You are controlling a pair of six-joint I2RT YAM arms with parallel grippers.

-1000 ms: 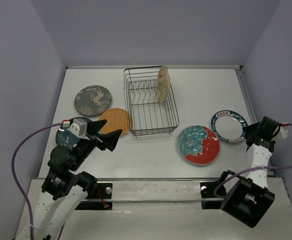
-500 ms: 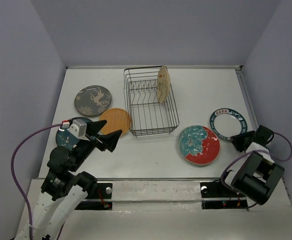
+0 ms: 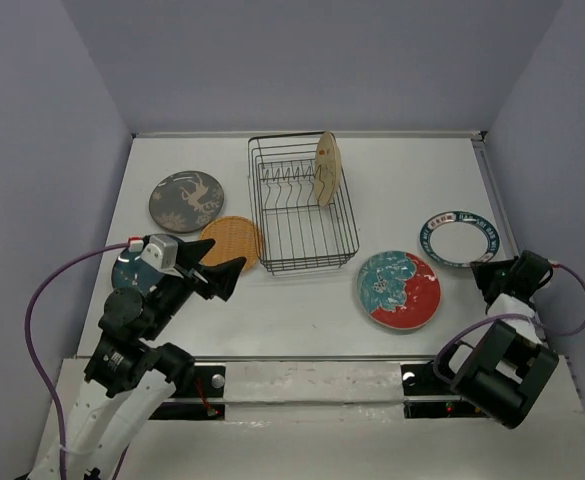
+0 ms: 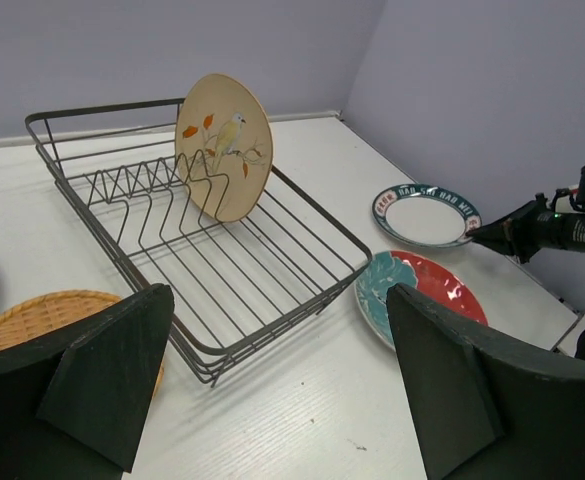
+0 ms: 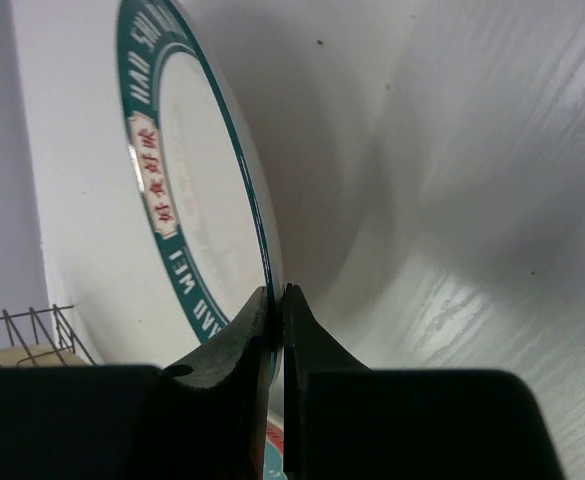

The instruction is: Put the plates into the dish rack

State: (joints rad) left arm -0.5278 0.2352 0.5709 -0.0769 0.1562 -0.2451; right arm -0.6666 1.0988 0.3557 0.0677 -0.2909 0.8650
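Next, my right gripper lifts and swings outward and left in the top view to the dish rack's empty slot beside the tan plate [image 3: 325,168]. Then it lowers and releases.
The black wire dish rack [image 3: 302,205] [image 4: 212,260] holds a tan plate [image 3: 325,168] [image 4: 224,147] upright at its far right. On the table lie a grey patterned plate [image 3: 185,200], an orange plate [image 3: 232,242] [image 4: 32,315], a dark teal plate [image 3: 127,270] partly under my left arm, and a red-and-teal plate [image 3: 399,289] [image 4: 427,295]. My right gripper [image 3: 490,272] [image 5: 276,298] is shut on the near rim of the white teal-rimmed plate [image 3: 458,239] [image 5: 187,200] [image 4: 427,214]. My left gripper [image 3: 222,272] [image 4: 277,385] hangs open above the table in front of the rack, nothing between its fingers.
Purple walls close in the white table [image 3: 302,320] on three sides. The right arm's cable [image 3: 572,310] loops near the right edge. The rack's dividers [image 4: 152,190] stand in a row left of the tan plate.
The right gripper has moved slightly left, in from the table's right edge, and closed on the white teal-rimmed plate's rim; that plate has shifted slightly farther back. The left arm has barely moved.
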